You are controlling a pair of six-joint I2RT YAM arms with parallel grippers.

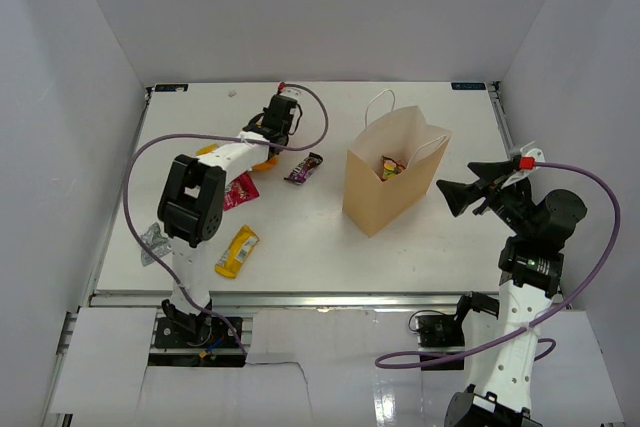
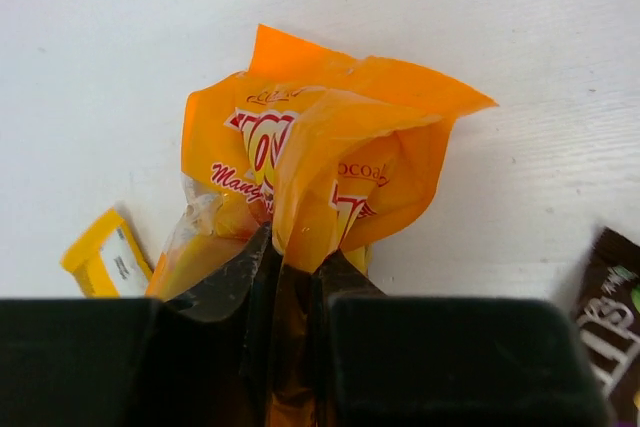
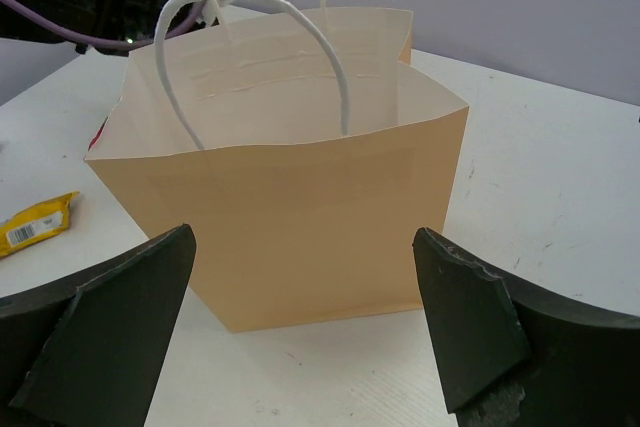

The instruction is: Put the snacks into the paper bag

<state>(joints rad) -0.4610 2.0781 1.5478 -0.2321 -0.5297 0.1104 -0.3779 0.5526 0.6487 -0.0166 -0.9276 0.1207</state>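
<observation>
The tall bag's opening is to the right of my left gripper in the top view, so I will next lift, move across over it, go down and let go of the pouch.
My left gripper is shut on a fold of the orange-yellow pouch, which bunches up over the white table. From above, the left gripper sits at the back left over the pouch. A yellow bar lies to its left and a dark purple bar to its right. The brown paper bag stands open mid-table with one packet inside. My right gripper is open, facing the paper bag from the right and apart from it.
A red packet, a yellow bar and a crumpled silvery packet lie near the left arm. The dark purple bar lies between the pouch and the bag. The bag's white cord handles stand up.
</observation>
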